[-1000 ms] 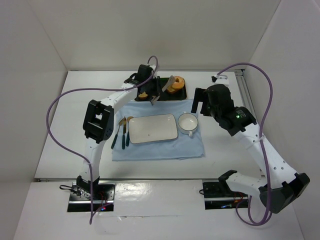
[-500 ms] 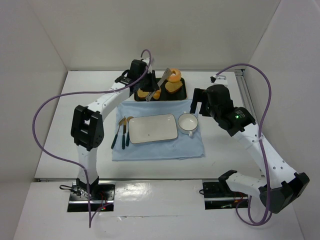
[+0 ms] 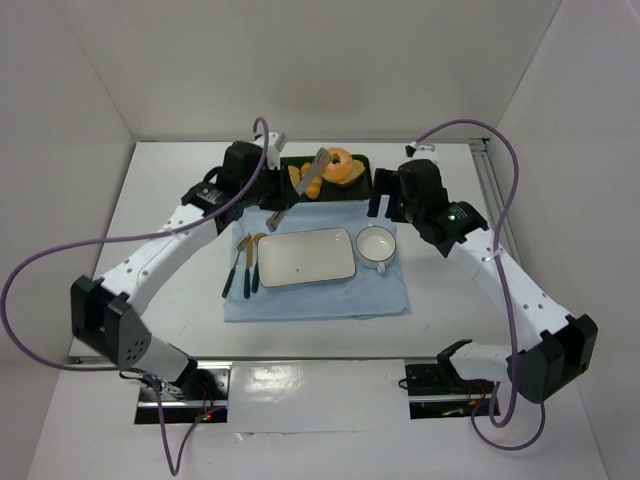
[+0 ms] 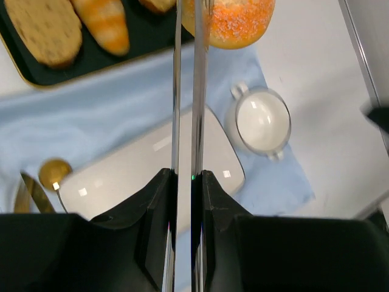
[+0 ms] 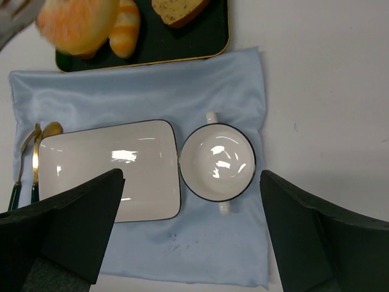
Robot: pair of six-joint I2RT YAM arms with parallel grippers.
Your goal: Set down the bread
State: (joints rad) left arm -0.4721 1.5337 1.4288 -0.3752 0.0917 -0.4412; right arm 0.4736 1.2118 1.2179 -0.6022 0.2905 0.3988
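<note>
The white rectangular plate [image 3: 307, 261] is empty and lies below and back from my left gripper. I should bring the bread [image 3: 340, 164] back, lower it onto the plate and release the tongs.
The bread [image 3: 340, 164], a round orange-glazed bun, hangs pinched between the tips of long metal tongs [image 3: 300, 187] above the black tray [image 3: 364, 187]. My left gripper [image 3: 274, 196] is shut on the tongs' handles. In the left wrist view the tongs [image 4: 185, 91] run straight up from my jaws to the bread [image 4: 236, 22], which is cut off by the top edge. The right wrist view shows the bread [image 5: 76, 21] blurred at the top left. My right gripper [image 5: 192, 176] is open and holds nothing, hovering over the white bowl [image 5: 217, 161].
The tray [image 4: 91, 61] holds a croissant [image 4: 103, 25] and toast slices [image 4: 42, 27]. A white rectangular plate [image 3: 305, 256], the bowl [image 3: 376, 245] and cutlery [image 3: 245, 265] lie on a blue cloth [image 3: 320, 300].
My left arm has swung wide to the left and lifted the bread in the tongs off the tray. My right gripper has moved left toward the tray's right end.
</note>
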